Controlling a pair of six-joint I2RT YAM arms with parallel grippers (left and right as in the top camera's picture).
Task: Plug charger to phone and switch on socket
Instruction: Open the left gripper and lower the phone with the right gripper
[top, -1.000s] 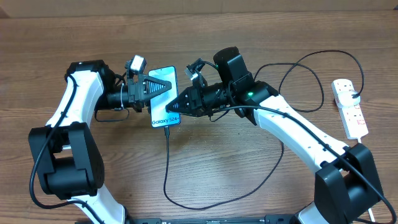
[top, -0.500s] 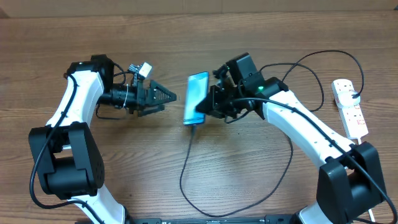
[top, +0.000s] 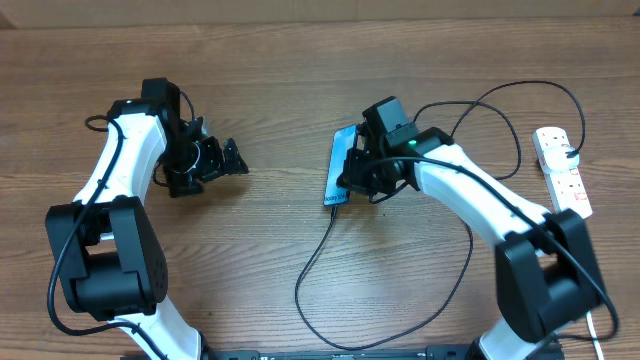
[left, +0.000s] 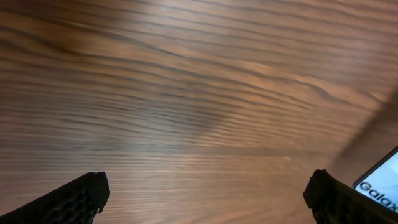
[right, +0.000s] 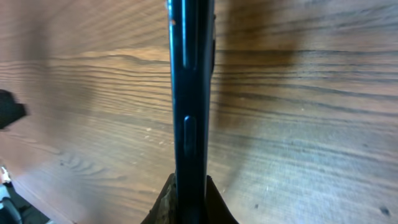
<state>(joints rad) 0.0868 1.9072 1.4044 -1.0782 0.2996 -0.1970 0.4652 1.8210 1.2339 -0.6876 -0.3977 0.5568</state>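
I should carry the plugged phone left in the overhead view with my right gripper, then lower and release it, as bare tabletop is below my gripper and to that side.
The phone (top: 338, 163) stands tilted on its long edge near the table's middle, blue screen facing left. My right gripper (top: 352, 180) is shut on it; the right wrist view shows its dark side edge (right: 189, 93) pinched between the fingers (right: 189, 190). The charger cable (top: 300, 290) runs from the phone's lower end, where its plug tip (top: 331, 206) sits, and loops round to the socket (top: 562, 175) at the far right. My left gripper (top: 234, 160) is open and empty, well left of the phone. Its view (left: 205, 193) shows a corner of the phone (left: 380, 190).
The wooden table (top: 250, 260) is bare around the arms. The cable loops across the front and right of the table (top: 468, 240). A white cord (top: 603, 340) leaves the socket toward the front right corner.
My left gripper let go of the phone and drew back to the left. My right gripper carried the phone to the right and turned it onto its edge, the cable trailing with it.
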